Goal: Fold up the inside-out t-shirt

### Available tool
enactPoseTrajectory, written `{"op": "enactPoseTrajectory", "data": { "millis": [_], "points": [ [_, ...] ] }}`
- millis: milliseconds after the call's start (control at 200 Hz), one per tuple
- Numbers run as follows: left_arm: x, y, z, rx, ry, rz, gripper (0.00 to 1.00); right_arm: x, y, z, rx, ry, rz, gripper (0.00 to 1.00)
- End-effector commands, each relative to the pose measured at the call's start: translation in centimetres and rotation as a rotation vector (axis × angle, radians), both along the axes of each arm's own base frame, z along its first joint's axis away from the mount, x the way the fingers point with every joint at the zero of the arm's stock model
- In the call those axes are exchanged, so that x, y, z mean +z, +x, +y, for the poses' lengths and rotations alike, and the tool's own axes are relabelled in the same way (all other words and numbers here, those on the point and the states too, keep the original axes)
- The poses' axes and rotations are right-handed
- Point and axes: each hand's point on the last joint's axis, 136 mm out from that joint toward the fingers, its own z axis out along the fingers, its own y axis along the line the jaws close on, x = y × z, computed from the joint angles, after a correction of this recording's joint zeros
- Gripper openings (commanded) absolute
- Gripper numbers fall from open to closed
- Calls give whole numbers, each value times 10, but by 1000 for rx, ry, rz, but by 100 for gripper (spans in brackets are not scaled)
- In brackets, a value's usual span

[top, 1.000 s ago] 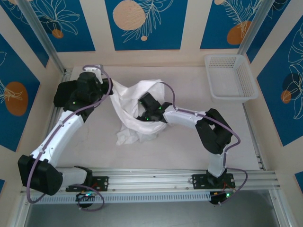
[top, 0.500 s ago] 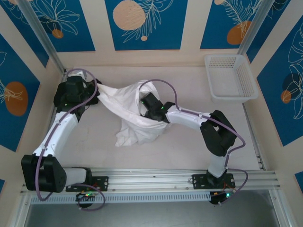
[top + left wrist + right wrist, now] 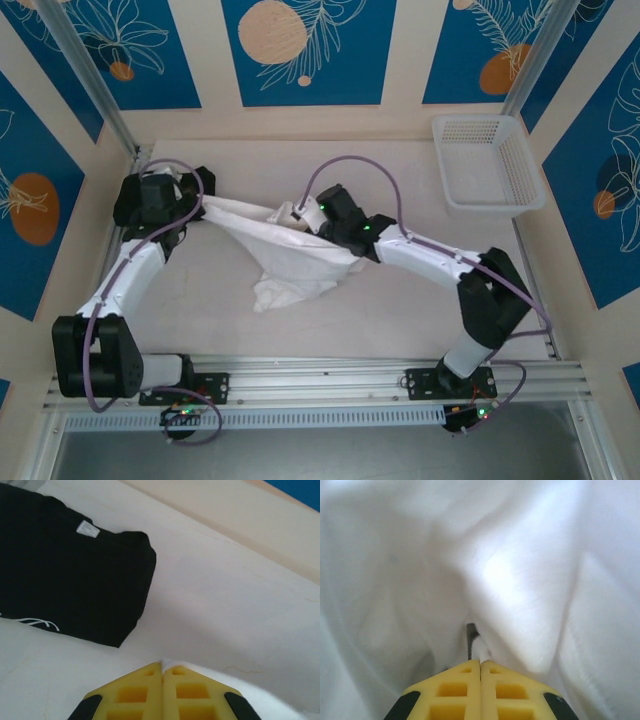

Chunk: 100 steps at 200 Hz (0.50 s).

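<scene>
I next need to move my left gripper down and back toward its own base and release the shirt's end.
The white inside-out t-shirt (image 3: 290,250) hangs stretched between my two grippers, and its lower part trails in a crumpled bunch on the table. At the back left, my left gripper (image 3: 197,203) is shut on one end of the shirt; in the left wrist view its yellow fingers (image 3: 135,692) pinch a white fabric edge (image 3: 200,672). Near the table's middle my right gripper (image 3: 297,215) is shut on another part of the shirt. In the right wrist view, white cloth (image 3: 530,580) lies all around the shut gripper (image 3: 480,662).
A black folded garment (image 3: 70,575) lies on the table just beyond my left gripper. A white mesh basket (image 3: 487,165) stands at the back right. The wall and a metal post run close behind the left arm.
My left gripper has moved left toward the wall with the shirt. The right arm has stretched out and shifted back. The cloth between them went from a loose heap to a taut band.
</scene>
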Motion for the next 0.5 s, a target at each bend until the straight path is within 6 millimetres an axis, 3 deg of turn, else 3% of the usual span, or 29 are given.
{"op": "enactPoseTrajectory", "data": {
  "millis": [0,95,200,370,495],
  "points": [
    [-15,-1,-44,-134,-48,-22,0,65,-7,34,114,287,-31,0],
    [-32,-21,-96,-287,-61,-57,0,87,4,39,108,373,-53,0],
    [-37,-47,-123,-375,-103,-147,0,110,20,34,85,444,-71,0],
    [-43,-77,-141,-470,-121,-190,0,148,29,35,125,582,-52,0],
    [-69,-82,-129,-425,-60,-93,0,186,26,32,190,676,-43,0]
  ]
}}
